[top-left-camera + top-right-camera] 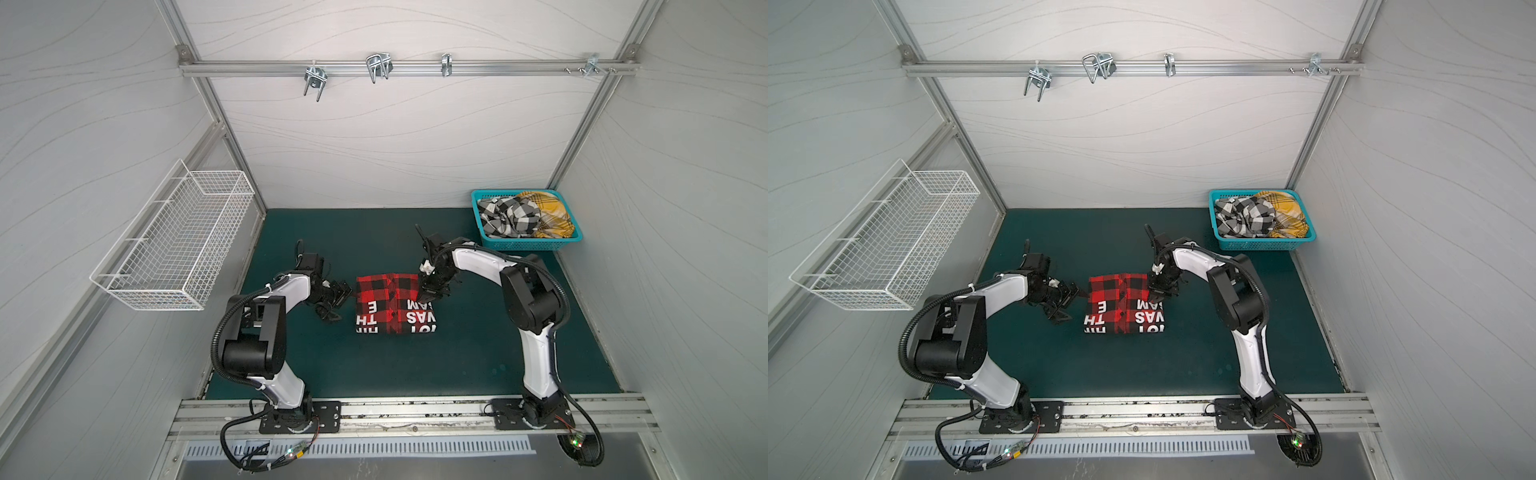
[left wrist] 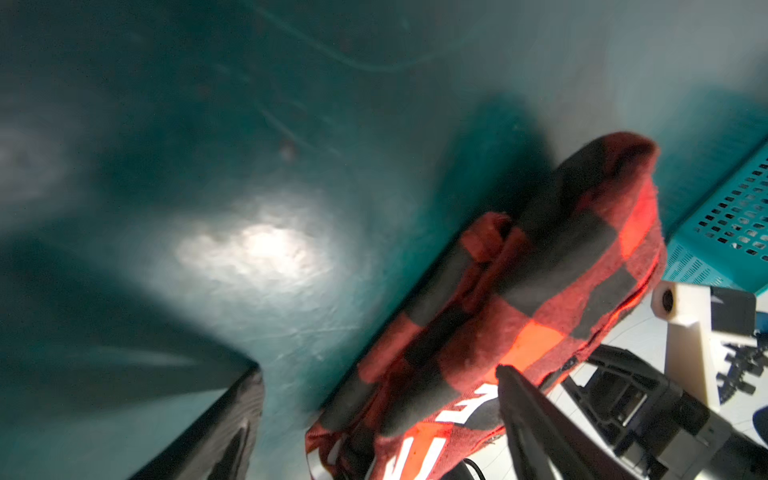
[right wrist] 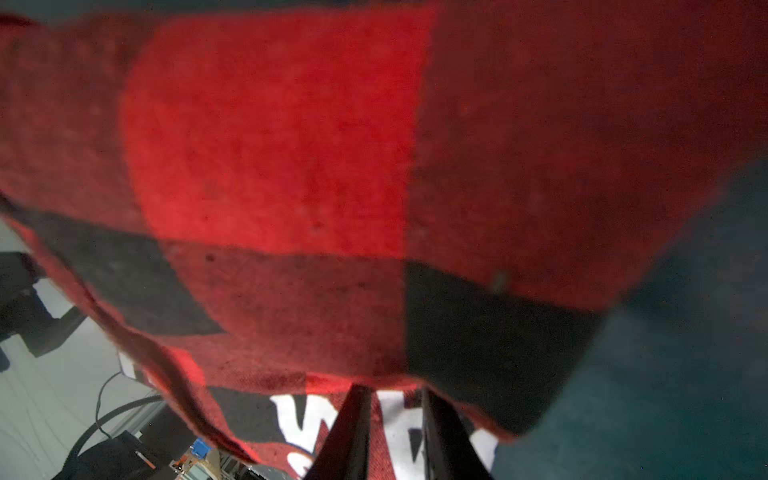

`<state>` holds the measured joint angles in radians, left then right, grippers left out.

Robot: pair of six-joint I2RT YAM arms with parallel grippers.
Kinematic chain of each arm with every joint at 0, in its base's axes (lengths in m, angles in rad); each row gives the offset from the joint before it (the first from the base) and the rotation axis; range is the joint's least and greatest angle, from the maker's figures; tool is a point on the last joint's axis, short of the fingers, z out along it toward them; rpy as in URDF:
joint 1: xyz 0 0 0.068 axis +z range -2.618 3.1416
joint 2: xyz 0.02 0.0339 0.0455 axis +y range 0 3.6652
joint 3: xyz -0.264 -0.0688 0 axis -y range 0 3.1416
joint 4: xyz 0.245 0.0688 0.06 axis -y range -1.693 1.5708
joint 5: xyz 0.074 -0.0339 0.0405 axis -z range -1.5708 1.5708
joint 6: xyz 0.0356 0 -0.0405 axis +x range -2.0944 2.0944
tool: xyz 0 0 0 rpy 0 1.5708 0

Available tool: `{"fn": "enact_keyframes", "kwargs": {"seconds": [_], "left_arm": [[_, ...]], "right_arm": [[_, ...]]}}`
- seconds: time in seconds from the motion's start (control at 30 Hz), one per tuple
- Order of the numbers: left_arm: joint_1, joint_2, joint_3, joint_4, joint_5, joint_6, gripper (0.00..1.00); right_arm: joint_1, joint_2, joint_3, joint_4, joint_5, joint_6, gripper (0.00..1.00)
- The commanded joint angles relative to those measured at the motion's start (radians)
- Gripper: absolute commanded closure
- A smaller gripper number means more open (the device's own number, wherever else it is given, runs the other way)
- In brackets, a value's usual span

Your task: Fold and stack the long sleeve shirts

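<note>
The shirt's loose side edge [image 1: 360,291] [image 2: 472,280], opposite the right gripper's hold, is beside my left gripper, so next I need to move its spread fingers across astride the shirt's layers and close them.
A red-and-black plaid shirt [image 1: 395,305] [image 1: 1125,305] with white letters lies folded into a rectangle mid-mat in both top views. My left gripper [image 1: 343,304] [image 1: 1070,302] is open beside its left edge; in the left wrist view the shirt [image 2: 519,291] lies between the wide-spread fingers [image 2: 532,419]. My right gripper [image 1: 430,297] [image 3: 395,399] is over the shirt's far right part, narrowly shut on a fold of the plaid [image 3: 291,166] that hides its tips. The black-and-white shirt [image 1: 509,218] and the yellow plaid shirt [image 1: 548,216] are crumpled in the basket.
The turquoise plastic basket [image 1: 486,243] [image 1: 1225,245] [image 2: 731,216] stands at the mat's far right corner. A white wire basket [image 1: 174,245] hangs on the left wall. Metal hooks [image 1: 378,66] hang on the rear rail. Both arm bases sit at the front edge.
</note>
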<state>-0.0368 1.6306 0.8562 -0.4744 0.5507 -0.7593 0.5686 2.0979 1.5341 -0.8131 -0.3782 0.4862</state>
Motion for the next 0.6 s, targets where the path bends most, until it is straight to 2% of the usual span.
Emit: {"fn": "enact_keyframes", "kwargs": {"seconds": [0.0, 0.1, 0.17, 0.3, 0.43, 0.57], "left_arm": [[-0.043, 0.042, -0.069, 0.207, -0.008, -0.044, 0.11], [-0.045, 0.049, -0.159, 0.426, 0.039, -0.118, 0.11], [-0.047, 0.058, -0.19, 0.502, 0.052, -0.141, 0.11], [-0.058, 0.054, -0.183, 0.415, 0.03, -0.108, 0.14], [-0.091, 0.028, -0.168, 0.223, -0.066, -0.047, 0.16], [-0.095, 0.056, -0.2, 0.213, -0.09, -0.056, 0.18]], "right_arm": [[-0.013, 0.022, 0.018, -0.031, 0.044, -0.021, 0.75], [-0.015, 0.02, 0.009, -0.032, 0.052, -0.023, 0.75], [-0.021, 0.023, 0.003, -0.031, 0.045, -0.023, 0.75], [-0.024, 0.025, 0.007, -0.035, 0.038, -0.026, 0.75], [-0.024, 0.03, 0.023, -0.039, 0.027, -0.025, 0.75], [-0.024, 0.035, 0.029, -0.034, 0.015, -0.019, 0.75]]}}
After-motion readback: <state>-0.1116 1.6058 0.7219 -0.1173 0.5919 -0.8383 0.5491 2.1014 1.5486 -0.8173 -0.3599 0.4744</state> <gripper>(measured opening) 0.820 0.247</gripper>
